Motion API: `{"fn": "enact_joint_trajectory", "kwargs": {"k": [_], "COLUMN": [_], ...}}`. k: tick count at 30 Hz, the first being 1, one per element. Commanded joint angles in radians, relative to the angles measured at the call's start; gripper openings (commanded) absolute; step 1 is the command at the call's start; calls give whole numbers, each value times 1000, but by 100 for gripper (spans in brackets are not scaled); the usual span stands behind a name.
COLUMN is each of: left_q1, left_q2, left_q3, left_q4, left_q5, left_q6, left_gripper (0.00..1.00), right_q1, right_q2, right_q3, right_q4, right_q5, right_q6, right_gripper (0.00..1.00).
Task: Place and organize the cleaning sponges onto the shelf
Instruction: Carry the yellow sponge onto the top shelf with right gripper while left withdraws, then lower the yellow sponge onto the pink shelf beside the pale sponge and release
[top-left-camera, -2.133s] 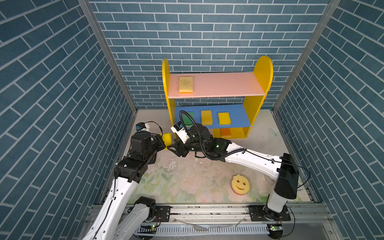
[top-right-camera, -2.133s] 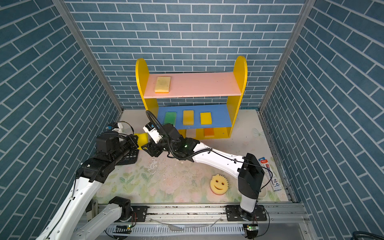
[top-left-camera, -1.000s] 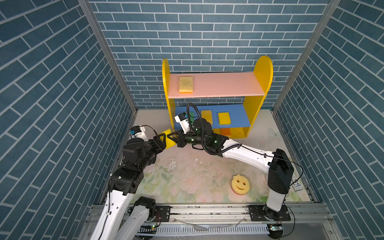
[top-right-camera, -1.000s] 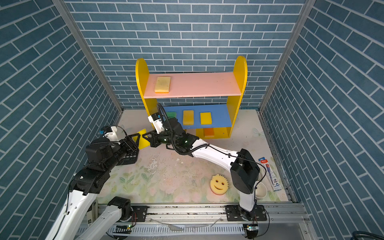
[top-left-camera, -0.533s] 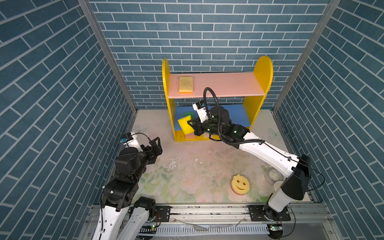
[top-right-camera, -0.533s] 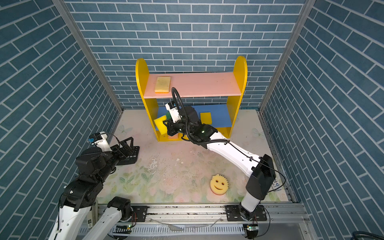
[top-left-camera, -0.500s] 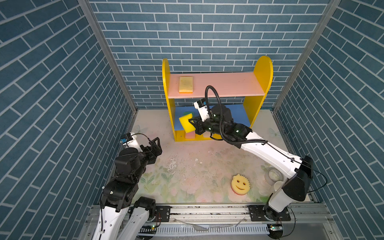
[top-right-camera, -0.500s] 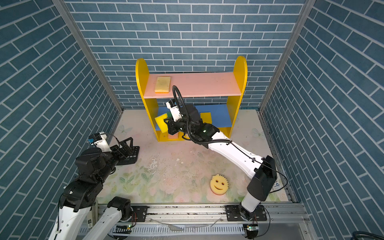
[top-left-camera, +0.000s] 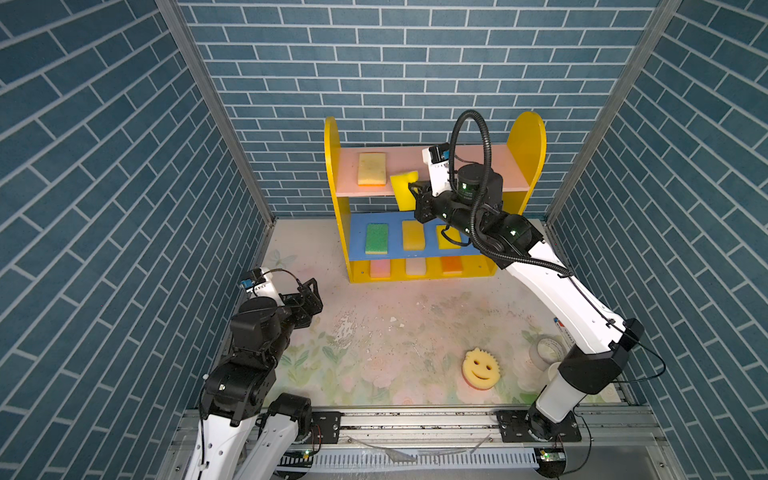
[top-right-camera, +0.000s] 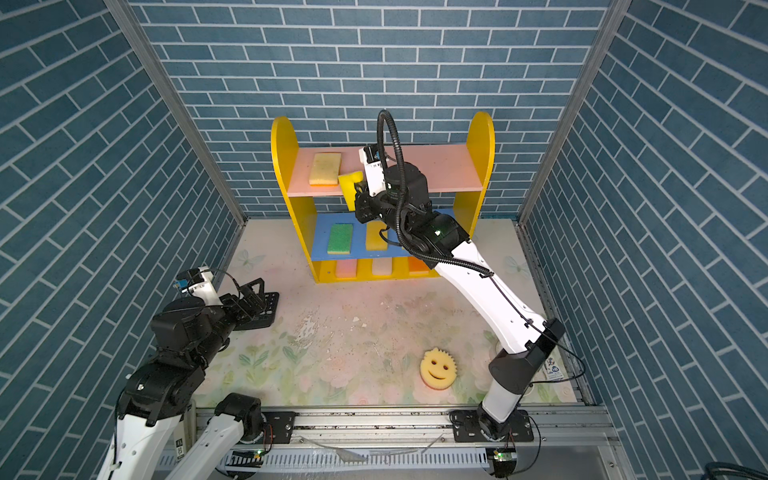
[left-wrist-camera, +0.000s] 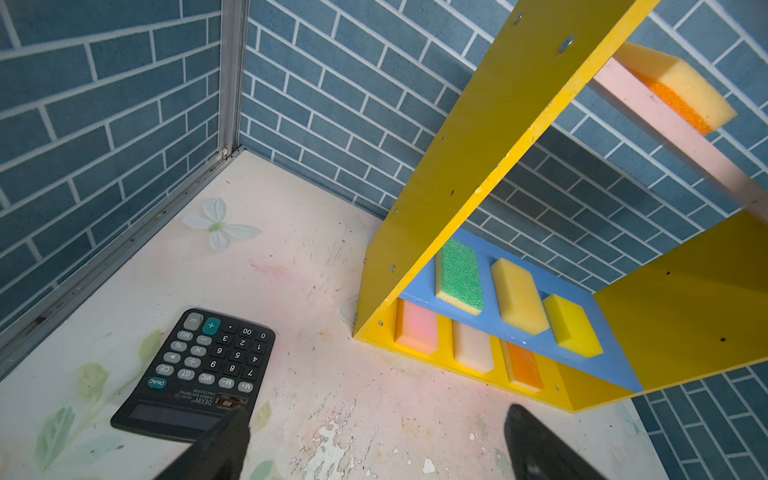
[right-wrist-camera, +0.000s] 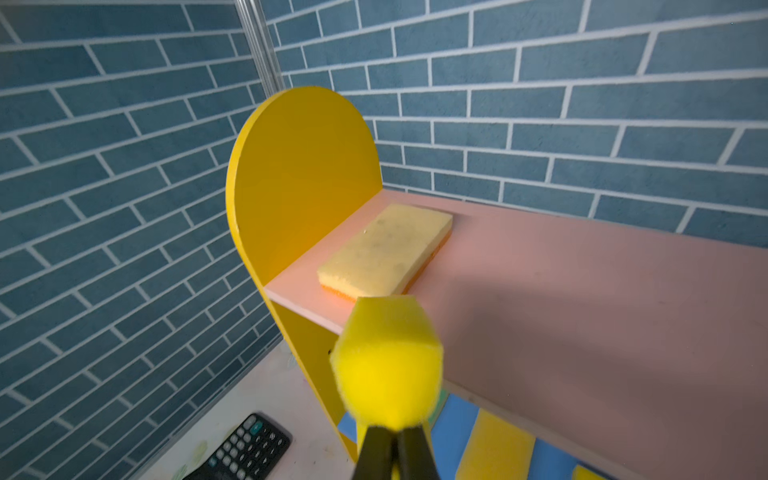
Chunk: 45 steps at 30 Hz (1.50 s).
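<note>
I should next move my right gripper outward over the pink board (right-wrist-camera: 582, 291) and release the yellow sponge, as the bare patch by the tan one is outward.
The shelf (top-left-camera: 331, 166) stands at the back. My right gripper (top-left-camera: 415, 195) is shut on a yellow sponge (top-left-camera: 401, 189), held at the front edge of the pink top board (right-wrist-camera: 582, 291), beside a tan sponge (top-left-camera: 371, 168) lying there. The blue middle board carries a green sponge (top-left-camera: 376, 238) and two yellow ones; the arm partly hides the right one. Pink, whitish and orange sponges sit on the base. A smiley sponge (top-left-camera: 481, 369) lies on the floor at the front right. My left gripper (left-wrist-camera: 374, 415) hovers open and empty at the left.
A black calculator (left-wrist-camera: 199, 370) lies on the floor just beside my left gripper, left of the shelf. A tape roll (top-left-camera: 546, 351) sits by the right arm's base. Brick walls close in on three sides.
The right gripper took the yellow sponge from the left gripper and carried it up to the pink top board. The left gripper opened and drew back toward the front left.
</note>
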Motion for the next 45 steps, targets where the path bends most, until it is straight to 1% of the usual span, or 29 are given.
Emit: {"fn": "enact_joint_trajectory", "kwargs": {"k": [1,7,9,11,14,20,28,34,40,45], "left_q1": [4,4,4,4,4,5,4,5,5,4], "left_q2": [-13,-11,-11,-12,-13,-12,-19,-16,-15,-10], "left_q3": [-6,-5,-5,-5,-4,-3,-11,-16,-25,-27], "left_q4": [-11,-17,-18,-23,-28,-35,-42,-44,-37,-36], "left_q5": [-9,-15,-16,-24,-31,-35,-45,-47,-45,-44], "left_q6": [17,18,21,23,28,30,27,26,21,21], "left_gripper": [97,97,97,98,98,98,98,98,98,98], "right_q1": [-32,-97,-116,-134,-160,-186,-192,-193,-195,-197], "right_q2": [67,172,198,211,227,264,310,334,377,390], "right_q3": [141,324,360,370,371,380,419,443,498,501], "right_q4": [-94,-158,-179,-190,-198,-198,-220,-236,-244,-241], "right_q5": [-4,-120,-156,-169,-234,-292,-300,-248,-262,-242], "right_q6": [13,149,197,237,293,366,372,337,291,273], "right_gripper": [0,0,0,0,0,0,0,0,0,1]}}
